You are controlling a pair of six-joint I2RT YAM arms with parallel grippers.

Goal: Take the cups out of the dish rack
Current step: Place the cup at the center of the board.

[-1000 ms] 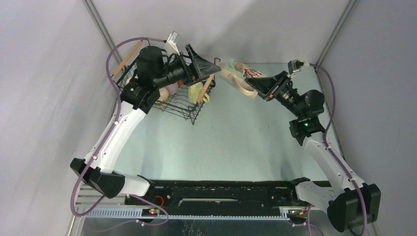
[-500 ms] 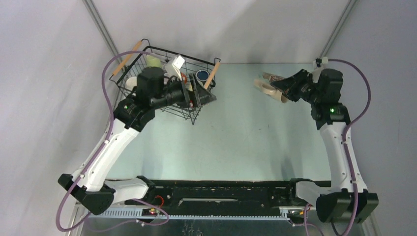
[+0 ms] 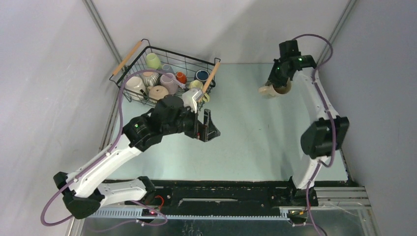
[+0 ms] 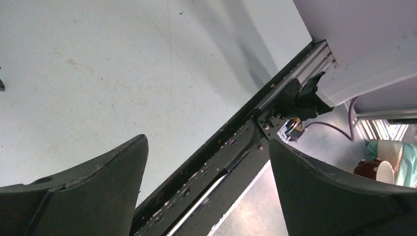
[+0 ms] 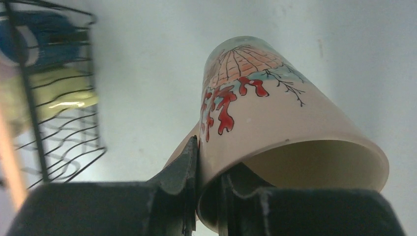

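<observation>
My right gripper holds the cream cup's rim and next needs to lower the cup's base onto the table clear of the dish rack, then let go.
The dish rack (image 3: 127, 58), black wire with wooden handles, stands at the back left. It holds several cups, among them a pale green one (image 3: 153, 60), a mauve one (image 3: 168, 81) and a navy one (image 3: 201, 75). My left gripper (image 3: 209, 129) hangs open in front of the rack, over bare table, with nothing between its fingers (image 4: 98, 189). At the back right, my right gripper (image 3: 278, 84) is shut on the rim of a cream cup painted with red coral (image 5: 275, 123). One finger is inside its mouth and one outside. That cup (image 3: 269, 90) is tilted, low over the table.
In the right wrist view the rack's corner (image 5: 54, 118) lies to the left, with a navy cup (image 5: 44, 29) and a yellow cup (image 5: 54, 93) inside. The black rail (image 4: 231, 152) runs along the table's near edge. Grey walls close in on both sides.
My left arm has drawn back toward the near middle of the table, gripper open. The right arm has swung the painted cup to the back right and lowered it.
</observation>
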